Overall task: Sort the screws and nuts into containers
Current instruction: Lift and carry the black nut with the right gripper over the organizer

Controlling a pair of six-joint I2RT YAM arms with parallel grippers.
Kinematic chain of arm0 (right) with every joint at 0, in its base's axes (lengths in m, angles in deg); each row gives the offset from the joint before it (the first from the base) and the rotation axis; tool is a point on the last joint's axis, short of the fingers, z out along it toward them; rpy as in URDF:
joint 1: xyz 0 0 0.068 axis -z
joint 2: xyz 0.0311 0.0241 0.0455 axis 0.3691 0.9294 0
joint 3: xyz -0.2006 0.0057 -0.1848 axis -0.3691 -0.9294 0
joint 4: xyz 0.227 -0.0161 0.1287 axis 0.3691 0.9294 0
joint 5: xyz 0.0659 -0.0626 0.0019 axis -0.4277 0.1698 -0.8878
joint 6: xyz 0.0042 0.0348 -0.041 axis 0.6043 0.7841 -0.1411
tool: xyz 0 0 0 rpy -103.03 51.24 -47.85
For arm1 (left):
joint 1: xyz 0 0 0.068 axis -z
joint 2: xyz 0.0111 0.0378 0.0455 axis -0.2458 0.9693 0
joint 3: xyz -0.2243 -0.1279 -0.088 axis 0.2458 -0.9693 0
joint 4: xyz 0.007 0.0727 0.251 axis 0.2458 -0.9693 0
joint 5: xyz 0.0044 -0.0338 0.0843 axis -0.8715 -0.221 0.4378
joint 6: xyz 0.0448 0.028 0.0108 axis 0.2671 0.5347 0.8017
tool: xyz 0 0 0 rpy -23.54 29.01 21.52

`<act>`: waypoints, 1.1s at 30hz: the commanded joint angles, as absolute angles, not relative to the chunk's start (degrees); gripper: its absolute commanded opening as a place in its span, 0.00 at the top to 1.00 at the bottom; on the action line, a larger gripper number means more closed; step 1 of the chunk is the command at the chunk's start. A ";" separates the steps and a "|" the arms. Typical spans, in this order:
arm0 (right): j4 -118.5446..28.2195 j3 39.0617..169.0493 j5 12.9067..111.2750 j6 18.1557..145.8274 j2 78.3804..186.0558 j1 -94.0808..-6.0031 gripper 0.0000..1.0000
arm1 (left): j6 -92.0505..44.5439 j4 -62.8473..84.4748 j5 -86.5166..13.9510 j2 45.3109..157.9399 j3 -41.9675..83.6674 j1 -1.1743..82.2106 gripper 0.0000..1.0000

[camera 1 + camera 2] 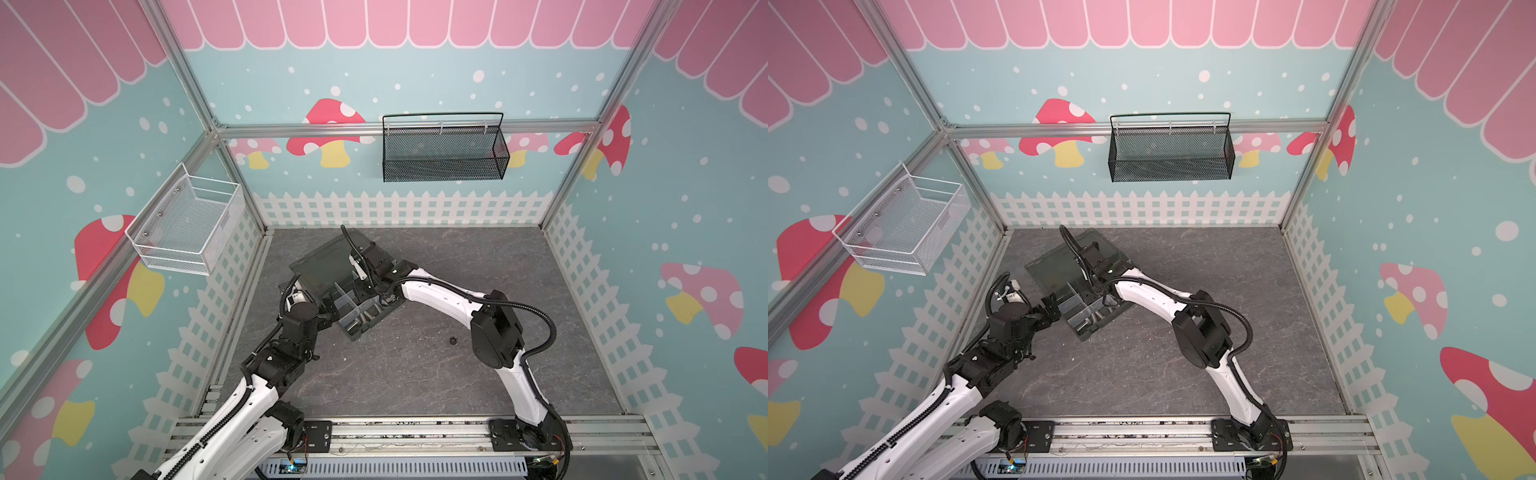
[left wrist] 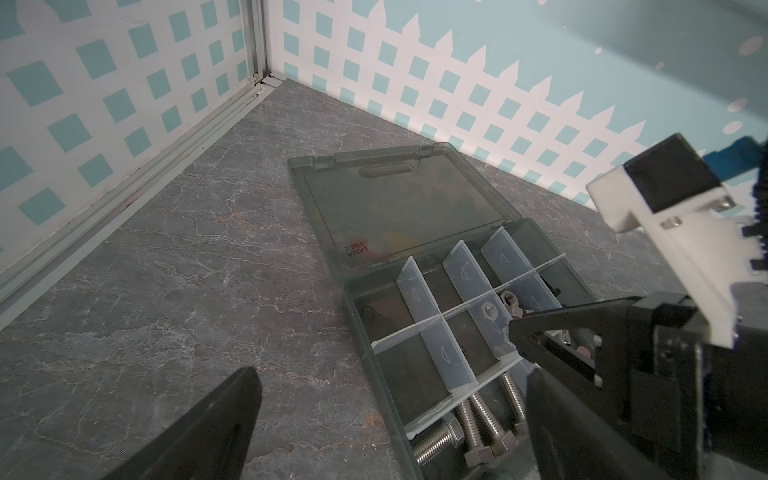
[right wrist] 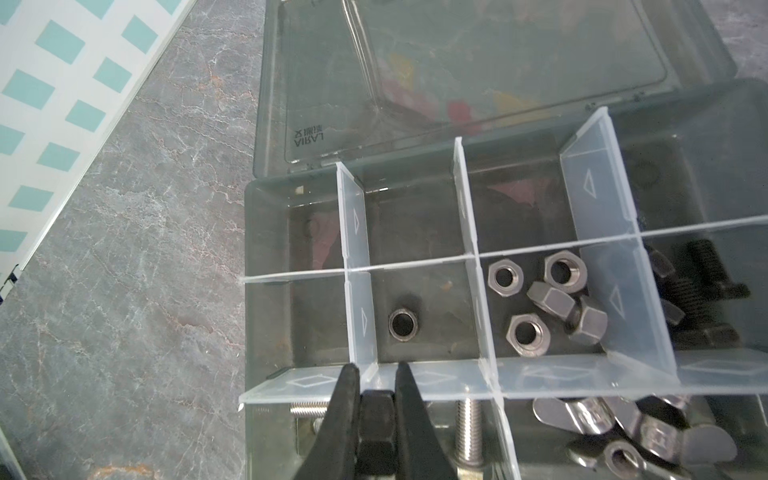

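Note:
Next, my right gripper moves down past the box's divider over the black nut's section (image 3: 424, 321) to release the hex nut (image 3: 376, 419). That section lies below the gripper, toward the box's lid.
The dark grey organiser box (image 1: 353, 328) (image 1: 1079, 328) lies open on the table, its lid (image 2: 399, 208) flat behind it. Its containers hold silver nuts (image 3: 536, 299), one black nut (image 3: 404, 325), black screws (image 3: 706, 286), winged nuts (image 3: 623, 432) and silver screws (image 2: 469, 419). My right gripper (image 3: 376, 374) is shut on a black hex nut (image 3: 376, 419), seen edge-on, above the silver-screw compartment at the divider. At the box's left end my left gripper (image 2: 390, 382) (image 1: 328, 309) is open and empty. Another black nut (image 1: 453, 341) lies loose on the table, right of the box.
A white wire basket (image 1: 187, 224) hangs on the left wall and a black mesh basket (image 1: 444, 149) on the back wall. The box sits near the table's back left corner, close to the fence-patterned walls (image 2: 124, 83).

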State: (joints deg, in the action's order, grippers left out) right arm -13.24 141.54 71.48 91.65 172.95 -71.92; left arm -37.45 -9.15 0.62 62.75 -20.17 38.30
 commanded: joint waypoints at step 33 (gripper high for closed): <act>-6.60 148.48 77.40 92.08 177.79 -72.02 0.68 | -38.26 -9.06 -0.46 62.02 -20.73 36.20 0.00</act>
State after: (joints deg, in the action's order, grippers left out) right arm -8.85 147.60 75.61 91.14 179.57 -71.92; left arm -37.60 -9.13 -0.15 62.70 -20.39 36.73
